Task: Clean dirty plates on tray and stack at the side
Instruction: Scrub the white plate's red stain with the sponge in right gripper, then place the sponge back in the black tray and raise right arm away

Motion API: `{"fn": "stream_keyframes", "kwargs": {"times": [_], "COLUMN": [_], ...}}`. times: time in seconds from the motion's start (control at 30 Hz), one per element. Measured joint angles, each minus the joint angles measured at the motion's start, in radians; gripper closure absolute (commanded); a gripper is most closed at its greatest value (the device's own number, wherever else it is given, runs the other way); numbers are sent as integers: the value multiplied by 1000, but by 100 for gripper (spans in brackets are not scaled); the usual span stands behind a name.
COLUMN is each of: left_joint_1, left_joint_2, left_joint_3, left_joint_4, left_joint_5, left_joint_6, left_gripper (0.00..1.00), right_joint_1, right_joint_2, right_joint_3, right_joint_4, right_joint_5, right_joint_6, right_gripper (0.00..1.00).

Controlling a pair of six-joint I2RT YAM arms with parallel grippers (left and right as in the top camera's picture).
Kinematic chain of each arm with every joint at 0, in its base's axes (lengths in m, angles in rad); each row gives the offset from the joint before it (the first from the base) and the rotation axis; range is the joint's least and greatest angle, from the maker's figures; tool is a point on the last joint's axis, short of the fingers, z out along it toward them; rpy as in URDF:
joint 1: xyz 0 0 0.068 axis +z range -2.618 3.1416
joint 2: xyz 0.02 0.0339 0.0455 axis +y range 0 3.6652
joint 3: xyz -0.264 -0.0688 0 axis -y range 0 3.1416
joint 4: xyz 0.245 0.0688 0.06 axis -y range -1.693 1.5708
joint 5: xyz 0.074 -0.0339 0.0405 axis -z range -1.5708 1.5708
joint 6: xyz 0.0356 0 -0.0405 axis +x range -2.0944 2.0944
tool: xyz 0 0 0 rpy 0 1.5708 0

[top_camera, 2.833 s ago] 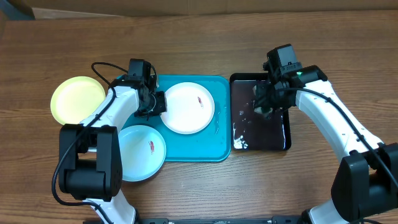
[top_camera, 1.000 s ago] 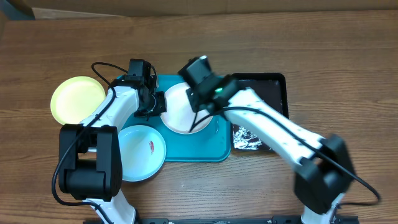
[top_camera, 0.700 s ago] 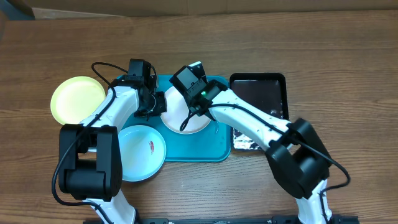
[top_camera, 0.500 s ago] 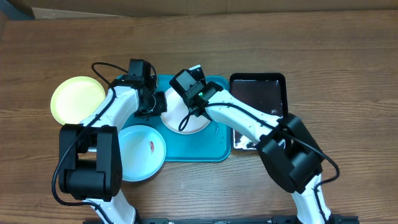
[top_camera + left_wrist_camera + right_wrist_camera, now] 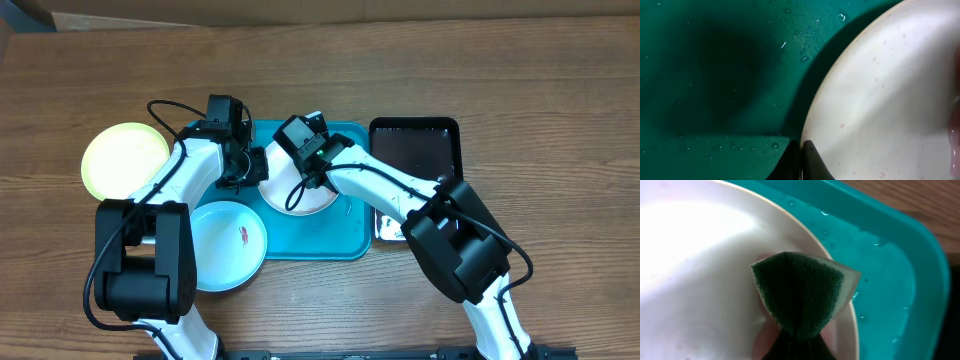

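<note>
My right gripper should move up off the plate and lower the sponge onto the black tray (image 5: 424,160), because the tray is to the gripper's right in the overhead view.
The white plate (image 5: 322,198) lies on the turquoise tray (image 5: 310,242). My left gripper (image 5: 252,166) is shut on its left rim; the left wrist view shows the fingertips (image 5: 804,151) pinching the rim of the plate (image 5: 890,100) over the tray (image 5: 715,75). My right gripper (image 5: 298,192) is shut on a green sponge (image 5: 800,290) pressed onto the plate (image 5: 700,280) near its rim, with the tray (image 5: 890,280) beside it. The pale blue plate (image 5: 228,245), with a red smear, overlaps the tray's front left corner. The lime-green plate (image 5: 125,160) lies on the table at the left.
A glossy black tray (image 5: 420,170) with a bright light reflection at its front stands right of the turquoise tray. Water drops lie on the turquoise tray. A cardboard edge (image 5: 120,20) runs along the back of the wooden table.
My right arm has swung left from the black tray to the white plate, carrying the sponge, and now covers the plate's middle. The left arm has not moved.
</note>
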Motion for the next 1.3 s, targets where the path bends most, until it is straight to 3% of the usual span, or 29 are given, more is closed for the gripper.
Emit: {"fn": "stream_keyframes", "kwargs": {"times": [0.43,0.73,1.03,1.17,1.3], "left_joint_1": [0,0,0,0,-1], "left_joint_2": [0,0,0,0,0], "left_joint_3": [0,0,0,0,0], "left_joint_4": [-3,-3,-3,-3,2], "left_joint_5": [-16,-15,-12,-12,-12], "left_joint_6": [0,0,0,0,0], "left_gripper": [96,96,93,91,89], "right_joint_1": [-18,-65,-273,-372,-423], "right_joint_2": [0,-24,-254,-267,-264], "right_joint_3": [27,137,212,209,135], "right_joint_4": [-10,-162,-432,-562,-578], "right_joint_5": [-311,-536,-506,-433,-337], "right_joint_6": [-1,-5,-23,-22,-22], "right_gripper": [96,96,96,96,96]}}
